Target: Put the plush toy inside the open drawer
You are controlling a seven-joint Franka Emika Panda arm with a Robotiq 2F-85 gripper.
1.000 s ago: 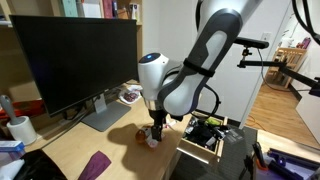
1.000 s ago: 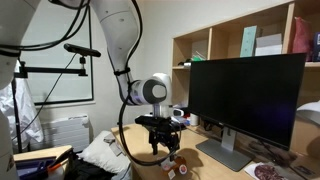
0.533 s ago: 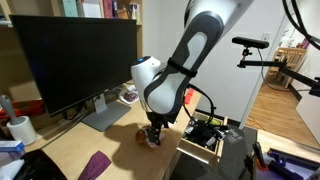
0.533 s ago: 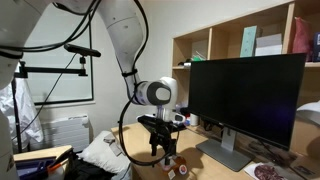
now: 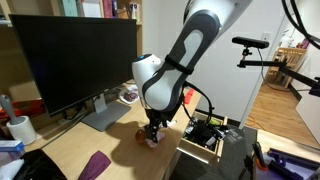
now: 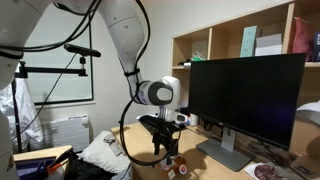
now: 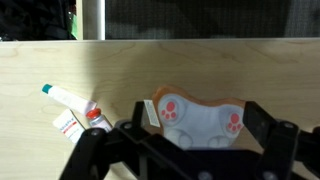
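Note:
The plush toy's paw pads point toward the drawer (image 5: pixel 204 134), so my gripper should next move away from that drawer and down around the plush toy's white bottom (image 5: pixel 152 143).
The plush toy (image 7: pixel 200 115) lies on the light-wood desk with its white underside and pink paw pads facing up and a tan-brown edge behind. It also shows in both exterior views (image 5: pixel 150 139) (image 6: pixel 173 160). My gripper (image 7: pixel 196 130) is open above the toy, not yet down around it. It shows low on the desk in both exterior views (image 5: pixel 152 130) (image 6: pixel 164 154). The open drawer (image 5: pixel 204 134) with black and green clutter is beside the toy, off the desk edge.
A large monitor (image 5: pixel 70 62) stands behind the arm. A purple cloth (image 5: pixel 97 164) lies on the desk near the front. A small tube with a red cap (image 7: pixel 70 106) lies beside the toy. A white lint roller (image 5: pixel 20 128) stands far off.
The arm has moved only slightly over the plush toy during the last second. Since half a second ago it has barely moved. The toy has not moved.

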